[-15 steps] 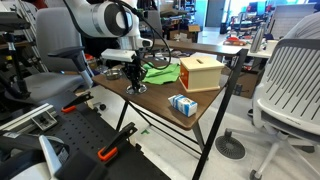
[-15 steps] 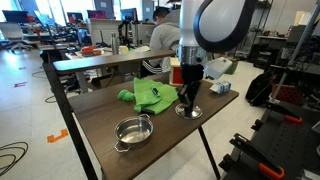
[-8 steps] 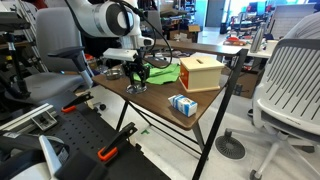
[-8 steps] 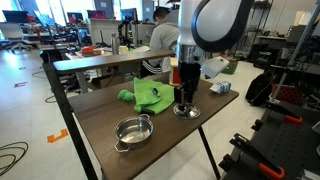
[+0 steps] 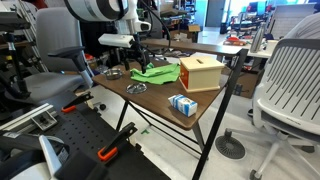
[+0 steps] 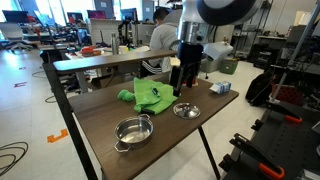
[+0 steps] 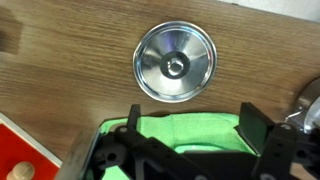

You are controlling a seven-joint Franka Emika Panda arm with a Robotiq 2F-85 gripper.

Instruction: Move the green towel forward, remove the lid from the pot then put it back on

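My open gripper moves away from the green towel and down around the lid's small knob (image 6: 187, 108) next, as that knob lies below it, past the towel's edge.
The lid (image 7: 175, 65) lies flat on the wooden table, a shiny round disc with a small knob, also seen in both exterior views (image 5: 136, 89) (image 6: 186, 110). My gripper (image 7: 193, 125) hangs open and empty above it and over the edge of the green towel (image 7: 180, 138). In both exterior views the gripper (image 6: 182, 86) (image 5: 138, 66) is well clear of the lid. The rumpled towel (image 6: 152, 95) (image 5: 155, 72) sits just behind the lid. The pot (image 6: 132, 130) stands uncovered near the table's front, apart from the lid; it also shows in an exterior view (image 5: 113, 73).
An orange-tan slotted box (image 5: 200, 72) stands beside the towel, its corner (image 7: 20, 160) in the wrist view. A small blue-white carton (image 5: 182, 104) (image 6: 219, 88) sits near a table edge. Office chairs and desks surround the table (image 6: 150, 150).
The gripper has opened, let go of the lid on the table, and risen straight up from it. The lid, towel and pot stay in place.
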